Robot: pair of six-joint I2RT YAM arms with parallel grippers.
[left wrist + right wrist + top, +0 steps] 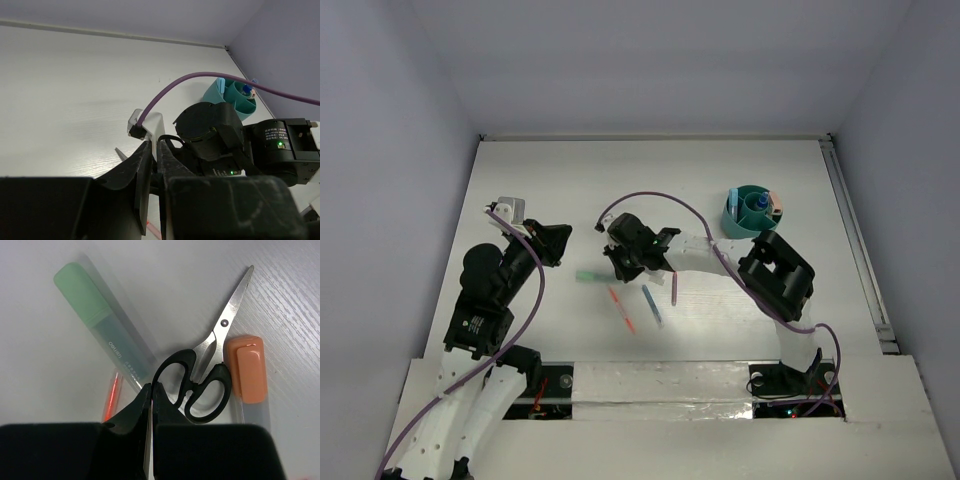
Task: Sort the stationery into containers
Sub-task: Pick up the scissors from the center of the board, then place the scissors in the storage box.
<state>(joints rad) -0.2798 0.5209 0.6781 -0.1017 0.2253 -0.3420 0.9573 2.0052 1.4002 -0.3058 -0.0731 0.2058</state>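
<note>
My right gripper is holding the scissors and next needs to lift them and carry them over the teal cup (738, 212), which is outward and to the gripper's right in the top view, then let go.
The black-handled scissors (202, 385) hang closed from my right gripper above the white table, between a green marker (100, 325) and an orange marker (246, 369). An orange pen (112, 395) lies to the left. My right gripper (151, 386) is shut, with its tips at the edge of the scissors' left handle loop. From above, the right gripper (623, 262) covers the scissors; the green marker (588, 275), orange pen (622, 310), blue pen (652, 305) and purple crayon (674, 288) show. The teal cup (738, 212) holds a blue-capped bottle (757, 203) and a pink stapler (777, 210). My left gripper (560, 240) is shut and empty; it also shows in the left wrist view (154, 142).
A small grey-and-white camera (508, 208) sits on the left arm's wrist. A rail (855, 240) runs along the right edge. The teal cup (235, 97) and the right arm (215, 135) show in the left wrist view, with a purple cable across.
</note>
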